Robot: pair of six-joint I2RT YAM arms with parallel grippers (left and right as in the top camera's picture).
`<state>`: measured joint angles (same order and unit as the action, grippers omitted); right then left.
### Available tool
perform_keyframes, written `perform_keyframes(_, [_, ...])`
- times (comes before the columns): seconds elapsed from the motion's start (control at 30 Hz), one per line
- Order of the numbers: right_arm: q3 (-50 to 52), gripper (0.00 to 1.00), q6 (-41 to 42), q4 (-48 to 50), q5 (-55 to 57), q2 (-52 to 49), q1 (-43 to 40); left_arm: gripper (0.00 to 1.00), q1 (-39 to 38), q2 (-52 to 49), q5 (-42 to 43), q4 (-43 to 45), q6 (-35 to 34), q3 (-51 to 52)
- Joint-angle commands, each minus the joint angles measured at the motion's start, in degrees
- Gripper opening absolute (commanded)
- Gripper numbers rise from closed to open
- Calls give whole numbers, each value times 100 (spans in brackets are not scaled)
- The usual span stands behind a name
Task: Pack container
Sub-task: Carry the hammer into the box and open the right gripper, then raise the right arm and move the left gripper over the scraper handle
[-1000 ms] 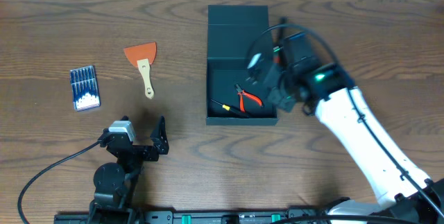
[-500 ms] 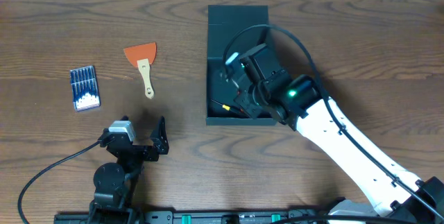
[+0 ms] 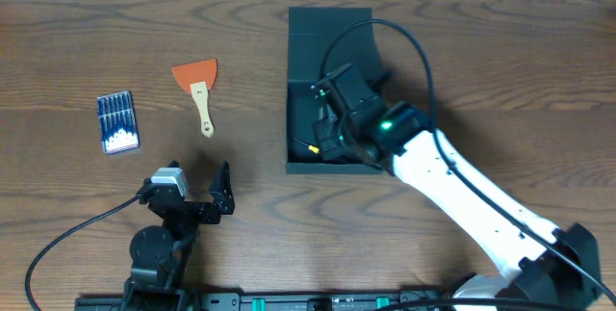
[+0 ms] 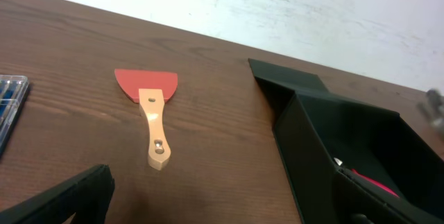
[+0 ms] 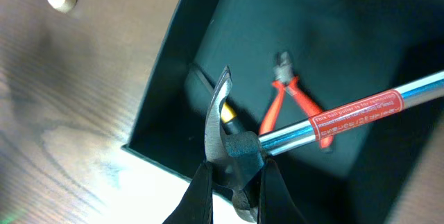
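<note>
Next, my right gripper lowers the hammer head toward the left in the overhead view. It then releases it by the box's scraper-side [image 3: 293, 131] [image 5: 182, 84], so the hammer's long handle fits inside.
The container [image 3: 327, 32] is a dark teal-black square box with its flap lid laid open toward the far side; its near wall [image 4: 312, 134] also shows in the left wrist view. My right gripper [image 5: 232, 182] is shut on the steel head of a hammer [image 5: 347, 116], which hangs over the box's front left part. The hammer's shiny shaft, with a red label, runs up to the right. Red-handled pliers [image 5: 288, 102] and a yellow-tipped tool [image 5: 227, 115] lie on the box floor. My left gripper [image 3: 192, 188] rests open near the front edge, holding nothing.
An orange scraper with a wooden handle [image 3: 199, 90] lies left of the box. A small blue flat case of white-tipped bits [image 3: 117, 122] lies further left. The right arm's white link [image 3: 462, 195] crosses the table from the front right.
My right arm has swung left and moved over the container's inside, carrying the hammer with it. The left arm has not moved.
</note>
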<state>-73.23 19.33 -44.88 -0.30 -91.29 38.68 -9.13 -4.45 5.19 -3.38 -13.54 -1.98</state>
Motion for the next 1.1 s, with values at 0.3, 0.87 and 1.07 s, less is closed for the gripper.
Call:
perform_keyframes(0.3, [-133, 2, 400, -46, -188, -555, 450, 99, -17, -2, 146, -192, -33, 90])
perform_keyframes(0.87, [-142, 4, -33, 435, -144, -901, 437, 98, -17, -2, 186, -190, -31, 90])
perform_keyframes(1.07, [-269, 39, -1220, 721, -44, -758, 339, 99, -17, -2, 186, -225, 214, -83])
